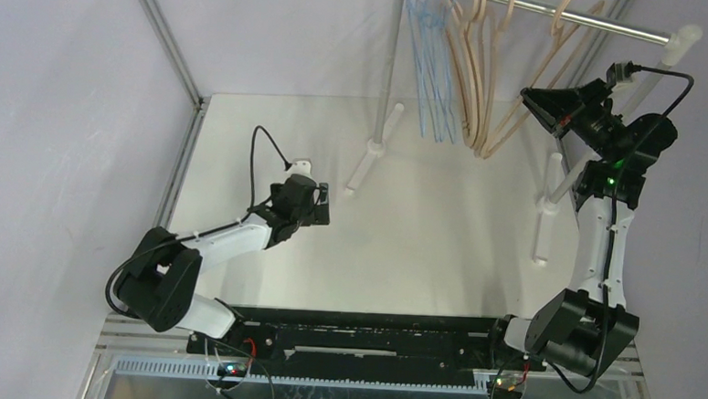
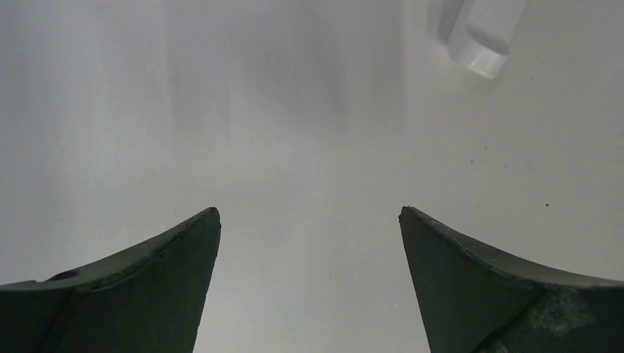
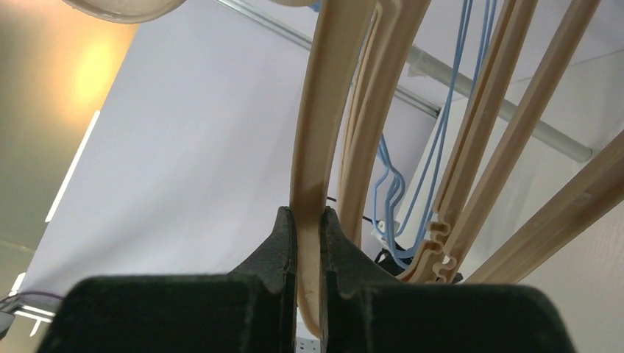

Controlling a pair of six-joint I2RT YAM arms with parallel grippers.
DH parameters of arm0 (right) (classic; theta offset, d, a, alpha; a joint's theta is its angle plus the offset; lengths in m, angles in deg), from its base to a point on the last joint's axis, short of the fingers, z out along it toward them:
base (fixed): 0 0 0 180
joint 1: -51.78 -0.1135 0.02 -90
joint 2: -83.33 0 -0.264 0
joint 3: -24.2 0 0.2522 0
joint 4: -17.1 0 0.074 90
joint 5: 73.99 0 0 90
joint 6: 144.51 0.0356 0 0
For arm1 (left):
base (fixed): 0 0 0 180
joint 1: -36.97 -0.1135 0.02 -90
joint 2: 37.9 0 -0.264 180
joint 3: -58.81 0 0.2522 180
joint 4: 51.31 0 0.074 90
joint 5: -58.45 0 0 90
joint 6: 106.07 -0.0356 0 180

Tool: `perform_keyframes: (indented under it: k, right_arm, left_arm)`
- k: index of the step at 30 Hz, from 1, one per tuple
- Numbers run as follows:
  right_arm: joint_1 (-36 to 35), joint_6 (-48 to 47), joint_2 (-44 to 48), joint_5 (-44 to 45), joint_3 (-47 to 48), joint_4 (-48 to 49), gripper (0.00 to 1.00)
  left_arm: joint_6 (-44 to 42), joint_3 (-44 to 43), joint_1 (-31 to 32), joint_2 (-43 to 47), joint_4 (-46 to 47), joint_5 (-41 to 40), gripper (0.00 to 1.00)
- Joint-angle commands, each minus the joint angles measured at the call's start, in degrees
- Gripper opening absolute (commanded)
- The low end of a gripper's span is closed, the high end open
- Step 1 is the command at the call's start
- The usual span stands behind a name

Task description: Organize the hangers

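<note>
My right gripper should ease slightly down until the tan hanger's hook, now over the silver bar, rests on it, then release the hanger's arm.
Several hangers hang from a silver rail [image 1: 615, 27] at the back: thin light-blue ones [image 1: 428, 66] on the left, thicker tan ones [image 1: 475, 87] to their right. My right gripper [image 1: 531, 101] is raised beside the rail and is shut on one tan hanger [image 3: 318, 147], whose arm runs up between the two fingers. More tan hangers [image 3: 508, 147] and blue ones [image 3: 441, 132] hang behind it. My left gripper [image 1: 321, 205] hovers low over the white table [image 1: 441, 222], open, with nothing between its fingers [image 2: 169, 279].
White posts [image 1: 388, 92] with splayed feet carry the rail; one foot end [image 2: 482, 44] lies just ahead of my left gripper. Another white post [image 1: 557, 187] stands next to my right arm. Grey walls close in on both sides.
</note>
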Motion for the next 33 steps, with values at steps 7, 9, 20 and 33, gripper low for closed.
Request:
perform_keyframes:
  k: [7, 9, 20, 33]
  right_arm:
    - [0.23, 0.6, -7.37, 3.28, 0.96, 7.59, 0.0]
    - [0.27, 0.45, -8.8, 3.03, 0.96, 8.58, 0.0]
    - [0.15, -7.27, -9.46, 2.28, 0.42, 1.78, 0.55]
    - [-0.57, -36.17, 10.75, 14.1, 0.6, -32.9, 0.93]
  left_arm:
    - [-1.57, -2.65, 0.29, 0.13, 2.1, -0.56, 0.97]
    - [-1.65, -2.64, 0.29, 0.02, 2.25, -0.53, 0.97]
    - [-1.59, -2.38, 0.33, -0.6, 3.0, -0.89, 1.0]
    - [-1.48, -2.16, 0.29, -1.19, 3.18, -0.6, 0.99]
